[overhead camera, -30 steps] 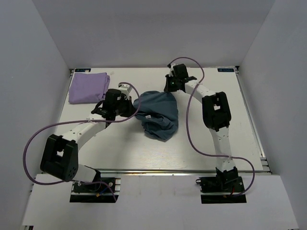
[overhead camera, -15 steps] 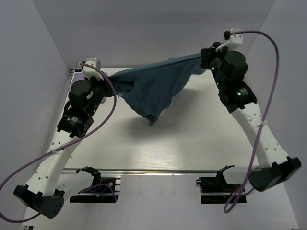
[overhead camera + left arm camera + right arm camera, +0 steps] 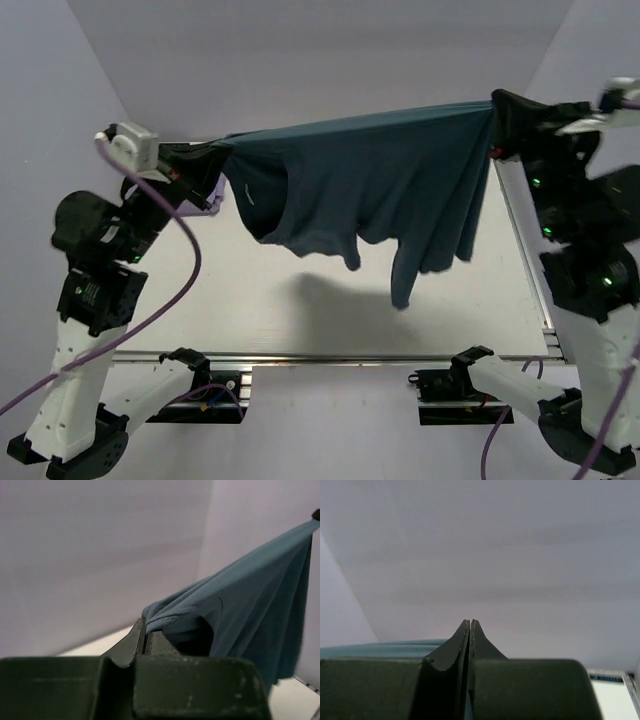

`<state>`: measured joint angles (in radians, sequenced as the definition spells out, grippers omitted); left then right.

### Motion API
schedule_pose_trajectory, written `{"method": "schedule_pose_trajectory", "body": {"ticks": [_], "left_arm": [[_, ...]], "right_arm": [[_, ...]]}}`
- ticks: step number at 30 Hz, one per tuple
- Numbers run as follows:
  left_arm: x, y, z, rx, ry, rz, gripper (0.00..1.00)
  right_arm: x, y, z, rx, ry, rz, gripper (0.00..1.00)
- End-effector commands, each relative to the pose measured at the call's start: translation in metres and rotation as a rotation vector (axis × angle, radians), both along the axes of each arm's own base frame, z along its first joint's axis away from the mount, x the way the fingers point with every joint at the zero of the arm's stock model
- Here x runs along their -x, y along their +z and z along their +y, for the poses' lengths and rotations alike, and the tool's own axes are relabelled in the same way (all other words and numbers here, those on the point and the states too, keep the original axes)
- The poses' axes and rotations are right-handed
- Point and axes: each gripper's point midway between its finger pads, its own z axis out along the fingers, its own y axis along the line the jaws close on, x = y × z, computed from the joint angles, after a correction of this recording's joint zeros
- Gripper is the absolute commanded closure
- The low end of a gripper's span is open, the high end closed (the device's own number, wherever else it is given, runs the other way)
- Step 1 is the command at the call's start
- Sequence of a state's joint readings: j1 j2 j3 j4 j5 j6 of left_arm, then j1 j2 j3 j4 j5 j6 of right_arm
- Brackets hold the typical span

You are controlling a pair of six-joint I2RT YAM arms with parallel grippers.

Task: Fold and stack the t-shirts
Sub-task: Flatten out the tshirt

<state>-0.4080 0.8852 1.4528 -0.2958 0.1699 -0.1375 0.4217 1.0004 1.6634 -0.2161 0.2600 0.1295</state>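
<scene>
The white table is clear below the hanging t-shirt, so my left gripper will next move outward and down, tipping down beside the lavender t-shirt to let go of the slate-blue t-shirt's edge.
The dark slate-blue t-shirt (image 3: 370,180) hangs stretched in the air between my two raised arms, sleeves and hem drooping above the table. My left gripper (image 3: 215,152) is shut on its left edge; in the left wrist view the cloth (image 3: 240,600) bunches out from the gripper (image 3: 145,627). My right gripper (image 3: 497,118) is shut on its right edge; in the right wrist view a strip of the cloth (image 3: 375,649) shows beside the closed gripper (image 3: 470,622). The lavender t-shirt (image 3: 212,192) is mostly hidden behind my left gripper at the table's back left.
The white table (image 3: 300,310) lies below the hanging shirt, with its shadow on it. Grey walls enclose the back and sides. Both arm bases (image 3: 190,385) sit at the near edge.
Both arms have lifted the blue shirt from a heap on the table and pulled apart, spreading it wide and high in the air.
</scene>
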Motion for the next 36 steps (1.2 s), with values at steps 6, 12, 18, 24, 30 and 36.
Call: {"method": "schedule_pose_trajectory", "body": {"ticks": [6, 12, 18, 24, 30, 36], "left_arm": [[0.087, 0.077, 0.045, 0.054, 0.049, -0.274, 1.00], [0.085, 0.071, 0.040, 0.049, 0.028, -0.258, 1.00], [0.019, 0.028, 0.035, 0.043, 0.122, -0.111, 1.00], [-0.089, -0.085, 0.037, -0.003, 0.347, 0.174, 1.00], [-0.177, -0.221, 0.049, -0.128, 0.593, 0.454, 1.00], [-0.260, -0.339, 0.051, -0.302, 0.710, 0.694, 1.00]], "right_arm": [[0.117, 0.079, -0.079, -0.050, -0.170, -0.270, 1.00], [0.131, 0.073, -0.065, -0.019, -0.076, -0.306, 1.00], [0.057, 0.022, -0.048, 0.009, -0.127, -0.152, 1.00], [-0.050, -0.069, -0.024, 0.004, -0.201, 0.034, 1.00], [-0.178, -0.225, 0.024, 0.135, -0.215, 0.353, 1.00], [-0.296, -0.343, 0.074, 0.276, -0.187, 0.605, 1.00]]}}
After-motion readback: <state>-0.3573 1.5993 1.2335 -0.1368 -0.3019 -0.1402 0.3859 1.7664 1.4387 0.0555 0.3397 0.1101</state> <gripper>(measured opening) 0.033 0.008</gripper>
